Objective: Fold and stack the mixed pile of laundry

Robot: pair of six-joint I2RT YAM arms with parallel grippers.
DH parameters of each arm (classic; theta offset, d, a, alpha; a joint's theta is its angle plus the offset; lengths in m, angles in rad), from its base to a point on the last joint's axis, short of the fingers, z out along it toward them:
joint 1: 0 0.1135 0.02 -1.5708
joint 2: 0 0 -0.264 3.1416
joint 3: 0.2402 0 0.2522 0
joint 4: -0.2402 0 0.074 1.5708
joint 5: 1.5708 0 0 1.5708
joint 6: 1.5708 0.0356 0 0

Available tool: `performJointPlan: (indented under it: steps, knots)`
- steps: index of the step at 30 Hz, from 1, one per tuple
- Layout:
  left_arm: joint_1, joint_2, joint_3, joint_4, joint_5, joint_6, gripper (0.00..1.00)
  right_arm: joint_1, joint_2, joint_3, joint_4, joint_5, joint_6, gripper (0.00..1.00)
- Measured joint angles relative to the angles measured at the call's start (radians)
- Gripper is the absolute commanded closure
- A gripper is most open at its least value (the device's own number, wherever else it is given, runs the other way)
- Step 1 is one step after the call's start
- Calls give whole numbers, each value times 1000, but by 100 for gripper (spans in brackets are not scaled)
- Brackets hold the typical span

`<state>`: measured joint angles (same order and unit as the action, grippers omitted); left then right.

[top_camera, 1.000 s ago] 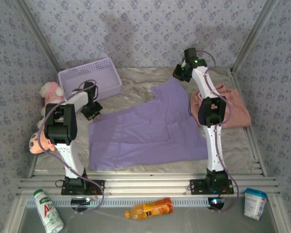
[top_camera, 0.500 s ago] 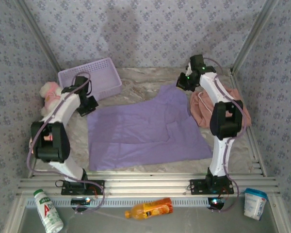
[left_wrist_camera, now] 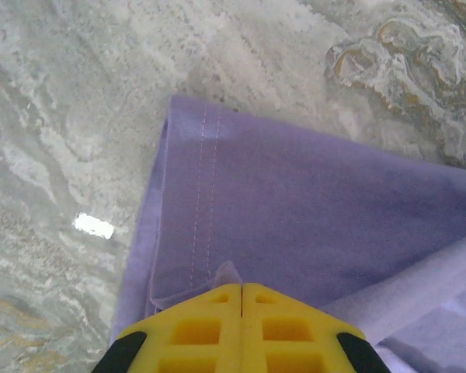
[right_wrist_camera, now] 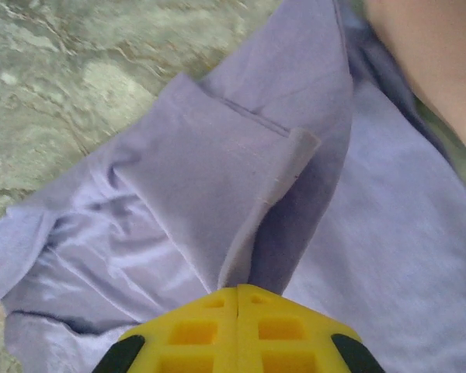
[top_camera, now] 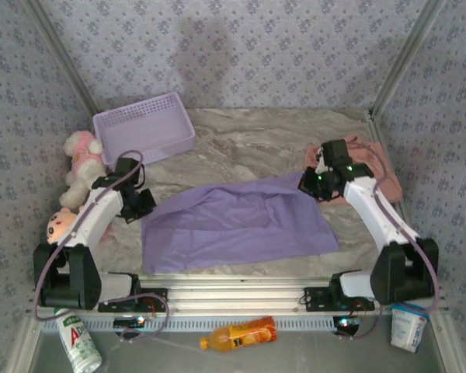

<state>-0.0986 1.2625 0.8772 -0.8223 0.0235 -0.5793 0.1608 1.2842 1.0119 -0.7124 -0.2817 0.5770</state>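
Note:
The fold is still standing up at my right gripper's fingers, so next I will pull the shirt's pinched corner with that gripper back toward the base and down over the shirt's flat side part (top_camera: pixel 317 211) (right_wrist_camera: pixel 400 287).
The lavender-purple T-shirt (top_camera: pixel 237 229) lies doubled over in a wide band across the middle of the table. My left gripper (top_camera: pixel 142 203) is shut on its left corner; in the left wrist view the yellow fingers (left_wrist_camera: pixel 202 326) pinch the stitched hem (left_wrist_camera: pixel 206 202). My right gripper (top_camera: pixel 311 185) is shut on the shirt's upper right corner, and in the right wrist view a fold of purple cloth (right_wrist_camera: pixel 241 179) runs into the closed fingertips (right_wrist_camera: pixel 194 330). The salmon-pink garment (top_camera: pixel 377 167) sits crumpled at the right, behind the right arm, and fills the top right corner (right_wrist_camera: pixel 431 47) of the right wrist view.
A lavender mesh basket (top_camera: pixel 144 128) stands at the back left. Two plush toys (top_camera: pixel 79 159) (top_camera: pixel 58 225) lie along the left edge. On the front ledge are a white bottle (top_camera: pixel 78 338), an orange bottle (top_camera: pixel 239 334) and a white cup (top_camera: pixel 408 325).
Both arms have swung back toward the near edge, pulling the shirt's far edge with them. The shirt, spread wide before, is now folded over on itself.

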Motion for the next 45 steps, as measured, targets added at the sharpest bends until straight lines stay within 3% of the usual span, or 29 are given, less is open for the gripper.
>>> performJointPlan:
  steps: [4,5,7,9,11,12,15,20,24,28,35,40,43,45]
  knots:
    - [0,-101,-58,-15,-17,8,100,-20,-139,-97,-34,42,19,100]
    - [0,-126,-76,-20,-18,7,95,-28,-169,-124,-39,53,21,100]
    - [0,-164,-106,-27,-21,7,67,-47,-200,-167,-45,64,26,97]
    - [-3,-183,-116,-44,-21,6,47,-72,-209,-207,-51,76,29,93]
    - [-3,-188,-116,-46,-25,0,32,-89,-208,-225,-57,87,32,64]
    - [-3,-187,-116,-46,-29,-3,29,-97,-206,-226,-64,94,33,59]
    - [-3,-177,-113,-46,-35,-7,32,-100,-186,-206,-68,121,17,57]
    - [-44,-95,-76,5,3,-31,60,-4,-13,-48,-60,192,-29,58]
    - [-139,36,5,80,36,-56,81,110,176,91,-14,241,-68,59]
    - [-207,159,54,158,40,-76,83,193,367,213,14,266,-97,58]
    - [-210,294,53,213,36,-103,83,272,656,399,12,304,-106,60]
    - [-210,315,54,219,34,-103,83,275,722,427,-10,318,-85,77]
    - [-210,315,54,221,27,-103,83,274,722,427,-21,322,-76,95]
    - [-210,315,54,221,20,-102,83,274,721,427,-26,323,-63,99]
